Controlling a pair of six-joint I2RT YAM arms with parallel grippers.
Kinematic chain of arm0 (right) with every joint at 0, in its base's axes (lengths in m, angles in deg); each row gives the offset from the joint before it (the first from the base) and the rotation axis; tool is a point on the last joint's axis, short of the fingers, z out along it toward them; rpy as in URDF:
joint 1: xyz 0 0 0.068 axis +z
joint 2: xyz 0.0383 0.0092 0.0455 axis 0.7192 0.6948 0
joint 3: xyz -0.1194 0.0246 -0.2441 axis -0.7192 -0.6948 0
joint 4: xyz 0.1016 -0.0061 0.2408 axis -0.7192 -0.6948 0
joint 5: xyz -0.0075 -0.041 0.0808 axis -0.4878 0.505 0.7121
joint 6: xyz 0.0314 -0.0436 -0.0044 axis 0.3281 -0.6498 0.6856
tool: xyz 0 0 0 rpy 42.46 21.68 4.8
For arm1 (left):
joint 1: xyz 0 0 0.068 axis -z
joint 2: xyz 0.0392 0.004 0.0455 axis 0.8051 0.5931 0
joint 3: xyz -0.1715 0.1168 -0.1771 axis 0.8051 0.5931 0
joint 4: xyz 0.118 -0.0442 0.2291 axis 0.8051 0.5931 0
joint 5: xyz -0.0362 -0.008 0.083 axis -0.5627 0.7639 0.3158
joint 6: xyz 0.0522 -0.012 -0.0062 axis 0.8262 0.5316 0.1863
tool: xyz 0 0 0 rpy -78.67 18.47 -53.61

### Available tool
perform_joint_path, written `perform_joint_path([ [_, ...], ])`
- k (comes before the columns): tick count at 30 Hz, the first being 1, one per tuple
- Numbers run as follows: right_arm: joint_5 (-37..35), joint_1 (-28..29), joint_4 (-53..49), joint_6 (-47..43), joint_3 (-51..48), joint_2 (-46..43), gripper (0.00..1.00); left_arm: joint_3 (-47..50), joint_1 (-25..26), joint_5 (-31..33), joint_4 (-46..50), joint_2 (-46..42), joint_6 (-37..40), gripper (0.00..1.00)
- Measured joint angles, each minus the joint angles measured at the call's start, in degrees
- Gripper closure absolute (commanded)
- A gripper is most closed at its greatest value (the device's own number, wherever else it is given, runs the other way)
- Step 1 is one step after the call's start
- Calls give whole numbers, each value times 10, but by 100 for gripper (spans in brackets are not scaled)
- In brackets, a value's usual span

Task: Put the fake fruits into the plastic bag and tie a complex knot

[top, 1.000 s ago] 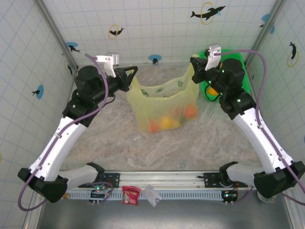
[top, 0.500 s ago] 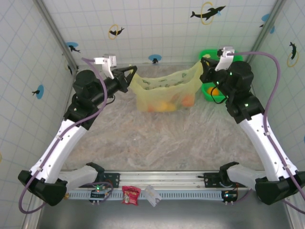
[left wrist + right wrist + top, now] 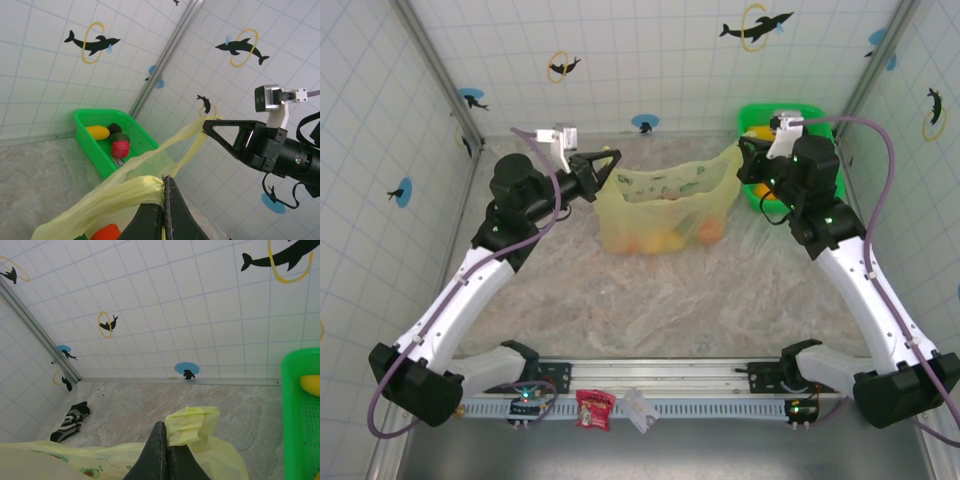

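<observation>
My left gripper stays almost in place at its side of the bag's opening next, then releases its bag handle, since the other bag handle is held.
The pale-yellow plastic bag (image 3: pixel 665 205) hangs stretched between both arms over the back of the table, with orange and yellow fake fruits (image 3: pixel 665 238) showing through its lower part. My left gripper (image 3: pixel 608 160) is shut on the bag's left handle (image 3: pixel 135 187). My right gripper (image 3: pixel 742 152) is shut on the right handle (image 3: pixel 192 425), whose folded end sticks up past the fingers. In the left wrist view an orange-red fruit (image 3: pixel 105 232) lies inside the bag. No knot is in view.
A bright green tub (image 3: pixel 780 125) stands at the back right, behind my right gripper, holding yellow, red and dark fruits (image 3: pixel 120 147). A black-and-white striped sock (image 3: pixel 70 422) lies on the table by the left wall. A red packet (image 3: pixel 592 408) rests on the front rail.
Both grippers moved down a little and slightly toward the front, lowering the bag. The left gripper also shifted right.
</observation>
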Motion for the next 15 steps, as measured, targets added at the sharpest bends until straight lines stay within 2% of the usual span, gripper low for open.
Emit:
perform_joint_path([
  [7,6,-9,-5,-9,33,14,100,-29,0,-16,-14,6,-4,100],
  [15,26,-24,0,-6,17,13,100,-1,0,-27,-30,-2,-3,100],
])
